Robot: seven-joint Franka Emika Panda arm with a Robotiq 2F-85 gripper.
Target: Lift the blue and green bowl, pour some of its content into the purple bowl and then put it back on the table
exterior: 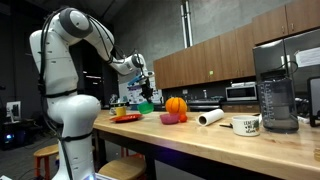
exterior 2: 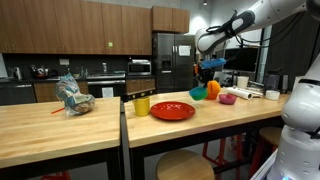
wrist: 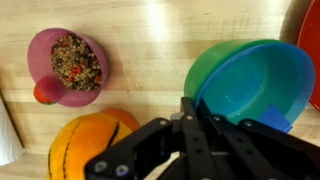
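Observation:
Since the green bowl with the blue block in it is still held above the table, I will lower my gripper, levelling it, to the tabletop (exterior 2: 197,105) beside the red plate and release.
The blue and green bowl (wrist: 250,80) is green outside and blue inside, and a blue block lies inside it. My gripper (wrist: 192,108) is shut on its near rim. In both exterior views the gripper (exterior: 144,92) (exterior 2: 208,74) holds the green bowl (exterior: 146,104) (exterior 2: 199,92) by its rim, clear of the table. The purple bowl (wrist: 68,66) holds brown grains with red bits. It stands apart from the green bowl, on the wooden table (wrist: 150,40), and also shows in both exterior views (exterior: 171,118) (exterior 2: 227,98).
An orange ribbed ball (wrist: 88,145) (exterior: 176,104) (exterior 2: 213,89) lies beside both bowls. A red plate (exterior 2: 172,110) (exterior: 127,117) and a yellow cup (exterior 2: 141,105) stand nearby. A white roll (exterior: 210,117), a mug (exterior: 246,125) and a blender (exterior: 276,92) stand further along the counter.

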